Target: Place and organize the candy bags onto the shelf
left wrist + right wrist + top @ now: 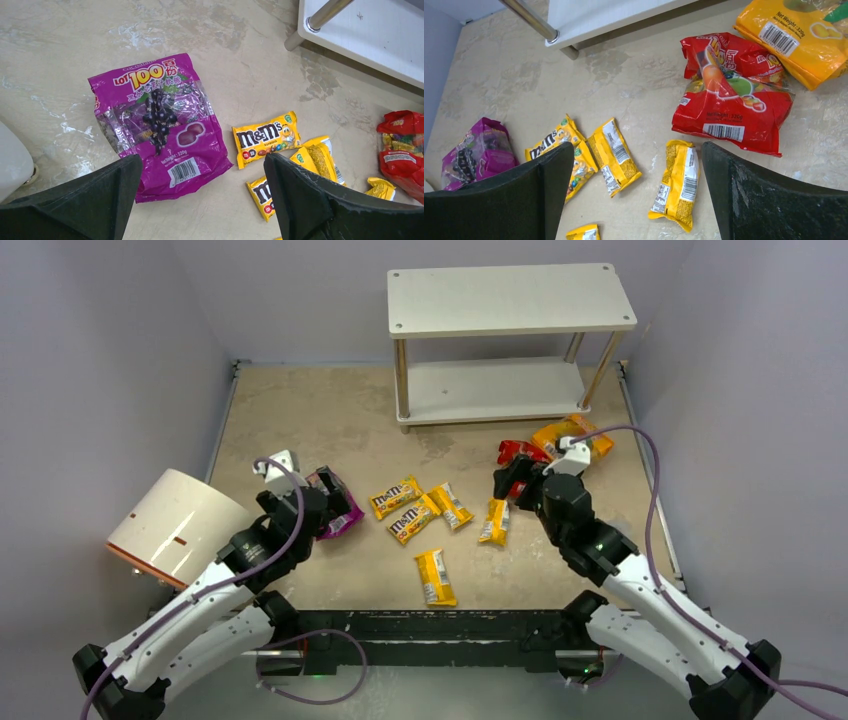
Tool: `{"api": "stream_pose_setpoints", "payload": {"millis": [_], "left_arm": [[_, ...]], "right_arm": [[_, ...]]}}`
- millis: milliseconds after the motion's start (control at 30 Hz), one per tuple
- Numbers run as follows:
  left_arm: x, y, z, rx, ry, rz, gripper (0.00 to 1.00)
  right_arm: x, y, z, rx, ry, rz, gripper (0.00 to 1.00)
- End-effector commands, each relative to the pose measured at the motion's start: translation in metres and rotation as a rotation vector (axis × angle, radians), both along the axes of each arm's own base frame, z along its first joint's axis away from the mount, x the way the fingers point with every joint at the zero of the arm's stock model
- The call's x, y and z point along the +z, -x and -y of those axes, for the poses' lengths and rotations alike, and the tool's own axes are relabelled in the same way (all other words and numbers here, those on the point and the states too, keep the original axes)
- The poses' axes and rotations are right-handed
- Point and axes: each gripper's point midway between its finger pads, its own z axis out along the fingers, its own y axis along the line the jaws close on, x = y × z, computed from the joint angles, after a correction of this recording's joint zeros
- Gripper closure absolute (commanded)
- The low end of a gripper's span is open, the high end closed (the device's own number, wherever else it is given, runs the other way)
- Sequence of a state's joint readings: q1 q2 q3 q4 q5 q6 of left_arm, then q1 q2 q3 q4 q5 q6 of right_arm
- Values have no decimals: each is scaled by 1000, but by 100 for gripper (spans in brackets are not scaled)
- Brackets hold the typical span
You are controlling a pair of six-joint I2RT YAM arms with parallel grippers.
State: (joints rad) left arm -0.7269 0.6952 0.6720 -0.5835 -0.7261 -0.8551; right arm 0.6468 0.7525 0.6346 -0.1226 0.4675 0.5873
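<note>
The red pouch [731, 95] lies below and outward of my right gripper. The gripper moves outward next and lowers its open fingers astride the pouch's raised, fruit-printed middle.
The white two-tier shelf [510, 300] stands empty at the back. The purple pouch [160, 120] lies flat just ahead of my open, empty left gripper [202, 175], which hovers over its near edge. The red pouch [731, 95] and the orange pouch [794, 35] lie at the right near the shelf's foot. My right gripper [638, 170] is open and empty above a yellow M&M's packet [676, 185] that lies face down. Several more yellow packets [413, 521] are scattered mid-table, one [435, 576] near the front edge.
A white cylinder with an orange rim [175, 525] lies on its side at the left, beside my left arm. Grey walls enclose the table on three sides. The shelf's front leg [531, 20] stands close to the pouches.
</note>
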Motion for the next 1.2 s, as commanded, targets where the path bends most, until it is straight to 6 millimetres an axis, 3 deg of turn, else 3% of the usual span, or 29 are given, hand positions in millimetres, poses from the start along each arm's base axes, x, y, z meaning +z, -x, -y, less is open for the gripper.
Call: {"api": "stream_pose_setpoints", "payload": {"millis": [0,167,400,633,867,1067,1167], "left_arm": [[2,-1,-3,27,13,16,0],[-4,0,-5,33,3,-3,0],[-7,0,-5,44,0,-10,0],[-13,0,-3,28,-6,-15,0],[-14,-3,4,-4,-2,-13,0],[-21,-4,10,-26,2,-32,0],[-22,-4,13,-36,2,-36,0]], "right_arm": [[1,-5,6,-63,-22,6,1],[-6,-9,-4,-18,7,-16,1],[-33,-24,11,-138,101,-178,1],[-63,-74,62,-278,209,-387,4],[-86,-109,48,-137,333,-440,5],[-116,-104,53,-123,388,-510,9],[-138,-95,52,-92,400,-557,24]]}}
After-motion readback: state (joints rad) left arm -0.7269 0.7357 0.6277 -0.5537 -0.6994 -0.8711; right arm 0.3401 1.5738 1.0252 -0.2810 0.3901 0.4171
